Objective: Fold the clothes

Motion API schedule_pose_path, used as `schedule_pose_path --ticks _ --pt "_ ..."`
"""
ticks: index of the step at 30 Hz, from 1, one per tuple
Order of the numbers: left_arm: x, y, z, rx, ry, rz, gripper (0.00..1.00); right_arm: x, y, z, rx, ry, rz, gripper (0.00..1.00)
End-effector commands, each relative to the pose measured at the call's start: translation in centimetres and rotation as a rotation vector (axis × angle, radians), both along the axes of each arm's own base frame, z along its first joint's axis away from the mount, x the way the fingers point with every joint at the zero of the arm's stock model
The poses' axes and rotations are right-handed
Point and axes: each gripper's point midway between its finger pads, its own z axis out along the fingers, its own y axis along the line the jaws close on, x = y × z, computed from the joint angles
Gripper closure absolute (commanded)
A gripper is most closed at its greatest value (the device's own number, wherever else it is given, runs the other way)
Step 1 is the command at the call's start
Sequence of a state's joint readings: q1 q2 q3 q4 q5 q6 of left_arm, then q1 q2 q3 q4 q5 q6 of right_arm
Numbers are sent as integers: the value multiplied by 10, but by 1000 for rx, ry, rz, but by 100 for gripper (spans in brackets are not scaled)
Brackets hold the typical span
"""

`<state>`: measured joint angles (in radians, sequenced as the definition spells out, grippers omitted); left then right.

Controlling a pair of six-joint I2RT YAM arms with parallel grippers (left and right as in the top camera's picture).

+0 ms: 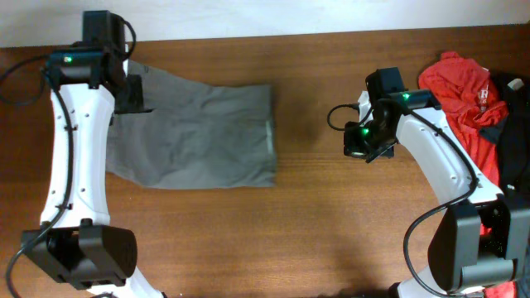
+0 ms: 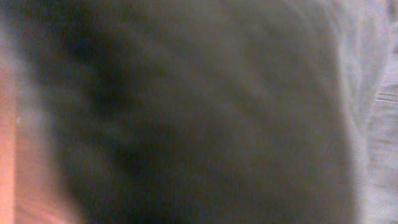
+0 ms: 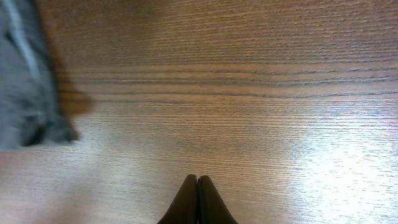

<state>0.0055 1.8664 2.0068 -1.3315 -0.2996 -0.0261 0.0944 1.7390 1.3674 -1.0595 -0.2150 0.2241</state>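
Observation:
My left gripper should next carry the cloth to the right in the overhead view and let go of it over the straight edge's far corner (image 1: pixel 258 96), because the shorts (image 1: pixel 199 136) are spread wide.
The grey-olive shorts (image 1: pixel 199 136) lie partly on the wooden table, left of centre, with their right edge folded straight. My left gripper (image 1: pixel 135 93) holds up the shorts' upper left corner. The left wrist view is filled with blurred dark cloth (image 2: pixel 205 112) close to the lens, and it hides the fingers. My right gripper (image 1: pixel 364 142) hangs over bare table to the right of the shorts. Its fingers (image 3: pixel 198 186) are pressed together with nothing between them. The shorts' edge (image 3: pixel 28 99) shows at the left of the right wrist view.
A heap of red and dark clothing (image 1: pixel 476 91) lies at the table's right edge, behind my right arm. Bare wood (image 1: pixel 319 207) lies between the shorts and the right arm. The table's back edge (image 1: pixel 273 35) runs along the top.

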Motion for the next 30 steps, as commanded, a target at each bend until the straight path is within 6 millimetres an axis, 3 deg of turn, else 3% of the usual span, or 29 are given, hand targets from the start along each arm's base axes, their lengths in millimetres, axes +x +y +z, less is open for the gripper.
schedule_pose_path --ticks 1,6,7,10,16,19,23,25,30 --pt "13 -31 -4 -148 -46 30 99 3 6 12 12 -36 22 96" --pt "28 -53 -48 -183 33 63 99 0 6 12 14 -26 23 96" --pt "33 -63 -67 -205 57 87 99 -1 6 12 13 -19 23 96" --pt "42 -90 -90 -294 80 108 99 -3 6 12 12 -13 23 96" --pt "53 -141 -103 -430 80 68 99 -3 6 12 12 -14 24 96" --pt "51 -147 -103 -420 83 51 99 -3 6 11 11 -17 39 96" --pt "43 -134 -99 -370 118 40 99 -3 6 11 9 -19 49 96" --pt "34 -114 -91 -306 145 68 99 -3 6 11 9 -17 49 96" --pt "17 -57 -50 -154 159 120 100 -4 6 11 9 -16 48 96"
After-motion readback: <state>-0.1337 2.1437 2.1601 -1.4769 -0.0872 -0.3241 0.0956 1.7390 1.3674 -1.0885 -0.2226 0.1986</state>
